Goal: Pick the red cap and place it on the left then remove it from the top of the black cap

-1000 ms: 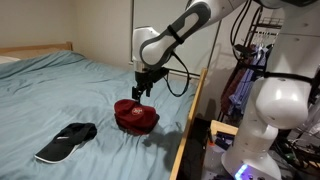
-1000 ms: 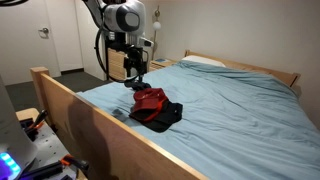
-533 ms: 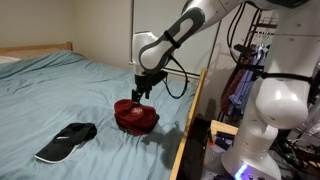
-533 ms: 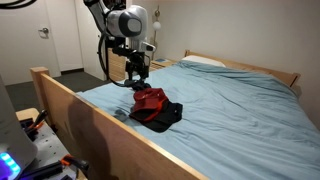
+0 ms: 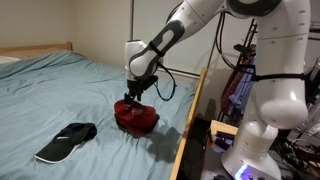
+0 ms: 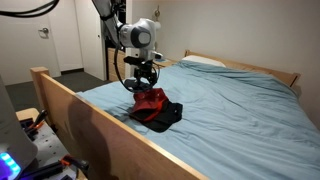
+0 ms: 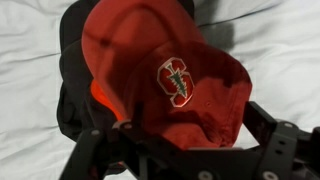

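Note:
My gripper should move down and to the left in the wrist view, onto the red cap's cloth by the emblem [image 5: 128, 107] [image 7: 152, 128], because it lies below my open fingers.
A red cap [image 5: 135, 115] with a white and green emblem lies on a rounder black and red-orange cap [image 6: 168, 118] near the bed's wooden edge. Both show in the wrist view: the red cap [image 7: 170, 70] and the rounder cap [image 7: 72, 85]. The flat black cap [image 5: 65, 142] with a light brim edge lies apart on the blue sheet. My gripper [image 5: 134, 98] is low over the red cap [image 6: 150, 99], also in the exterior view [image 6: 147, 84]. In the wrist view my gripper [image 7: 185, 150] is open, with its fingers on either side of the red cap's crown.
The wooden bed frame [image 5: 190, 120] runs close beside the caps and also shows in an exterior view [image 6: 70, 110]. Blue bedding [image 5: 60, 85] spreads wide beyond them. The white robot base [image 5: 240, 163] and cables stand past the frame.
My gripper has come down from just above the red cap to around its top, and the arm has swung a little. The caps have not moved.

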Available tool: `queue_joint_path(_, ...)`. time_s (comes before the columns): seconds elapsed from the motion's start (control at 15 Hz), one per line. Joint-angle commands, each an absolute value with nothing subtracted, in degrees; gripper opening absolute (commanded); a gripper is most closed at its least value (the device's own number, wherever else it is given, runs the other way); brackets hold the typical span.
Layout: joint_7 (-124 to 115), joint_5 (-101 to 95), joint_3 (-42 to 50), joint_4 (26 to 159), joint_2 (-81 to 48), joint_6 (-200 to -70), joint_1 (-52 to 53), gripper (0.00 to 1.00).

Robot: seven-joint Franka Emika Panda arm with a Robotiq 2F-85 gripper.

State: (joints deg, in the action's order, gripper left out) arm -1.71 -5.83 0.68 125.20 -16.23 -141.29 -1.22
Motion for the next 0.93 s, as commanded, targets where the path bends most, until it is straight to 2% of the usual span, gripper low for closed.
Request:
queue_joint_path(0.0, 0.52, -6.67, 1.55, 118.75, -22.59, -141.98, -1.22, 1.0)
queue_joint_path(0.47, -4.71, -12.58, 5.99, 112.63, -28.37, -142.34, 1.27, 1.0)
queue_joint_path(0.6, -2.65, -10.35, 4.83, 111.77, -29.42, -141.95, 0.09, 1.0)
queue_joint_path(0.67, -2.29, -9.84, 4.43, 111.42, -29.89, -141.3, 0.0, 0.75)
queue_joint_path(0.73, -2.21, -9.32, 4.1, 111.25, -30.21, -141.2, -0.07, 0.74)
queue_joint_path(0.87, -1.92, -8.18, 3.34, 111.34, -30.27, -141.11, -0.27, 0.6)
